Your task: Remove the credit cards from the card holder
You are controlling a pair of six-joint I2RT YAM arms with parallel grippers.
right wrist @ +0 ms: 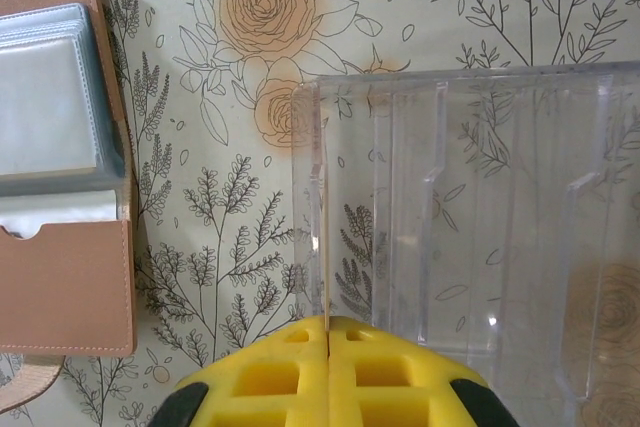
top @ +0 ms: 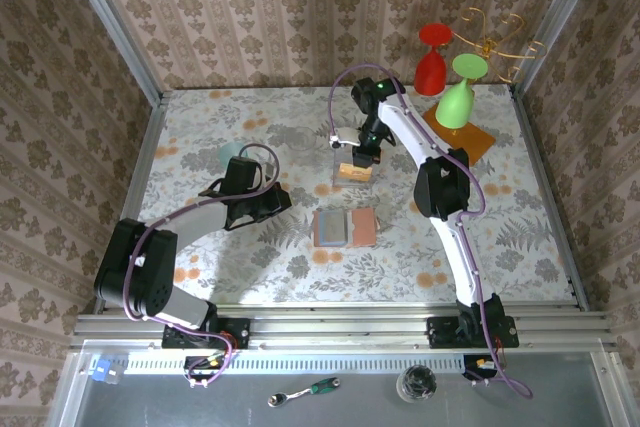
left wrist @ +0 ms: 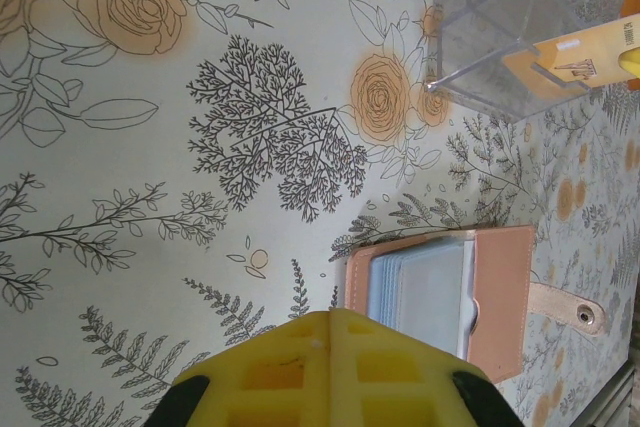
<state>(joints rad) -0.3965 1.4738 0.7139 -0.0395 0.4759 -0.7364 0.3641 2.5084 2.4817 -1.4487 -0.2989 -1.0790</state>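
The credit card (top: pixel 352 172) is already hanging over the clear plastic box. My right gripper will next bring it down toward the box's near end.
The card holder (top: pixel 344 228) lies open on the flowered cloth at mid-table, with tan leather outside and grey-blue clear sleeves inside (left wrist: pixel 450 292) (right wrist: pixel 60 197). My right gripper (top: pixel 363 155) (right wrist: pixel 328 322) is shut on an orange-tan credit card (top: pixel 352 172). The card hangs over a clear plastic box (right wrist: pixel 470 207) and appears edge-on as a thin line (right wrist: pixel 325 247) in the right wrist view. The left wrist view shows its printed face (left wrist: pixel 575 62) at the box (left wrist: pixel 500 37). My left gripper (top: pixel 278 202) (left wrist: pixel 330 315) is shut on nothing, just left of the card holder.
An orange wooden slab (top: pixel 478 139) at the back right carries a gold wire rack (top: pixel 490 42) with a red goblet (top: pixel 432 59) and a green goblet (top: pixel 458 92). A pale teal flat piece (top: pixel 232 155) lies beyond the left arm. Walls close in on three sides.
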